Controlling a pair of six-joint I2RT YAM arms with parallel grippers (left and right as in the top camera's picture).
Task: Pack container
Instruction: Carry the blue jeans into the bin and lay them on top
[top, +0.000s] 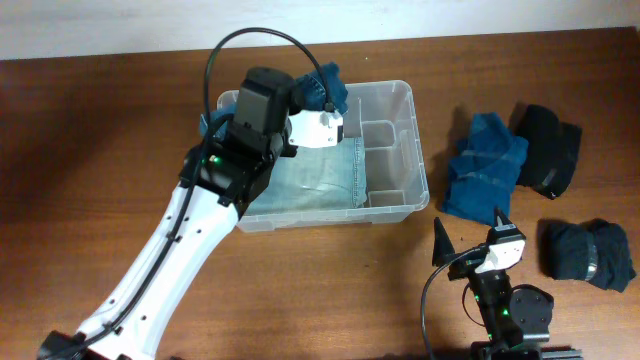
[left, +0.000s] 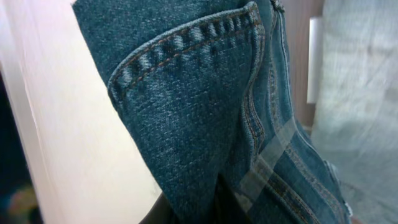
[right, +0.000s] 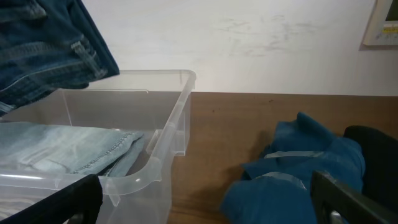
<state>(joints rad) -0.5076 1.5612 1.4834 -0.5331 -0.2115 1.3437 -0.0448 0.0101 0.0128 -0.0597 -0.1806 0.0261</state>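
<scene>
I will move the dark blue jeans down and back over the light-blue jeans in the container (top: 402, 98) with my left gripper.
The clear plastic container (top: 402, 98) stands at the table's middle, with a folded light-blue pair of jeans (top: 320, 175) lying in its large left section. My left gripper (top: 318, 105) is over the container's back edge, shut on a dark blue pair of jeans (top: 328, 84) that hangs above the bin. That denim fills the left wrist view (left: 199, 106). My right gripper (top: 470, 235) is open and empty near the table's front, right of the container. The right wrist view shows the container's corner (right: 168, 134), the light jeans (right: 68, 146) and the hanging dark jeans (right: 43, 50).
A folded blue denim bundle (top: 487, 165) lies right of the container and also shows in the right wrist view (right: 298, 180). A black garment (top: 548, 148) lies to the right of it, a dark navy bundle (top: 590, 252) at the front right. Narrow divided compartments (top: 385, 150) fill the container's right side.
</scene>
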